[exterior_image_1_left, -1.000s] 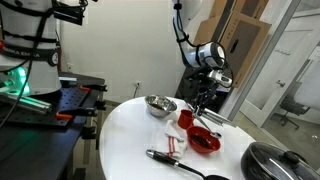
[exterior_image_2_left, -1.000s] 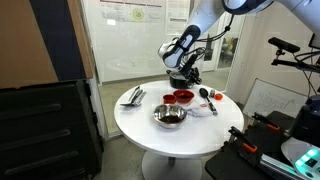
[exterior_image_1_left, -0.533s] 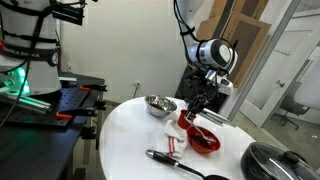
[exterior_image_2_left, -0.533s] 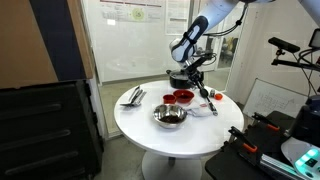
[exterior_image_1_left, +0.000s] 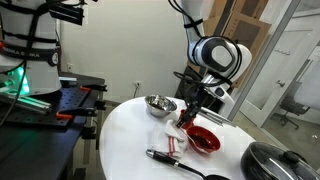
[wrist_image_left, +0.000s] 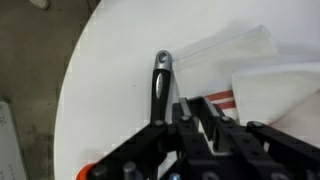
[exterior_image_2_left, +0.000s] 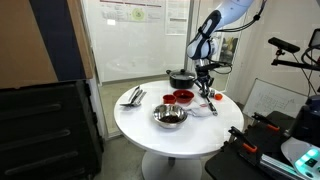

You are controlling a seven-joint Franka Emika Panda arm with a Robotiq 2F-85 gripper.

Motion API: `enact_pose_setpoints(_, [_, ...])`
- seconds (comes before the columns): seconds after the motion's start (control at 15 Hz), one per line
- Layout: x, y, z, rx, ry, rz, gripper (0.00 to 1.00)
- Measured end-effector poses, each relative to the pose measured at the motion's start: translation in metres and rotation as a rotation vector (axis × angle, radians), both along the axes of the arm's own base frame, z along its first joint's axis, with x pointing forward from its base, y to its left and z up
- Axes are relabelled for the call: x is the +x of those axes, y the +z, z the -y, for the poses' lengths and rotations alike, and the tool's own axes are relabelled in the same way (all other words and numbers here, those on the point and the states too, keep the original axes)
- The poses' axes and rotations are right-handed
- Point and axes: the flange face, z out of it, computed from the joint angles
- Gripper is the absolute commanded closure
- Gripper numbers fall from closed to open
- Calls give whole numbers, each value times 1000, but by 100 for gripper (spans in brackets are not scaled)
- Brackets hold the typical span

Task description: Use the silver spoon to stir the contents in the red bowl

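The silver spoon will next go down with my gripper, away from the red bowl and onto the red stripes, and I will release it there. The white cloth is spread below my shut fingers.
The red bowl sits on the round white table, and it also shows in an exterior view as the red bowl. Its contents are only a dark patch inside. My gripper hangs just left of the bowl, near the white cloth. It is shut on the silver spoon, a thin pale sliver below the fingers. In the wrist view the gripper has its jaws together, and the spoon cannot be made out there.
A steel bowl stands left of the gripper. A black-handled utensil lies beside a white cloth with red stripes. A lidded pot sits at the table's edge. A black pan and loose cutlery are further off.
The gripper has swung away from over the red bowl, sideways toward the cloth and the black-handled utensil. Its jaws have stayed shut.
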Motion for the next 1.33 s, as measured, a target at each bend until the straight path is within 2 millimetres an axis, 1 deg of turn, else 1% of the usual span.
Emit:
enact_pose_setpoints(0.2, [-9, -9, -1, 87, -96, 78, 96])
enact_pose_setpoints(0.53, [-14, -20, -6, 174, -179, 174, 96])
enact_pose_setpoints(1.0, [-26, -29, 3, 223, -237, 178, 96])
enact_pose_setpoints(1.33, [-36, -37, 7, 233, -243, 160, 96])
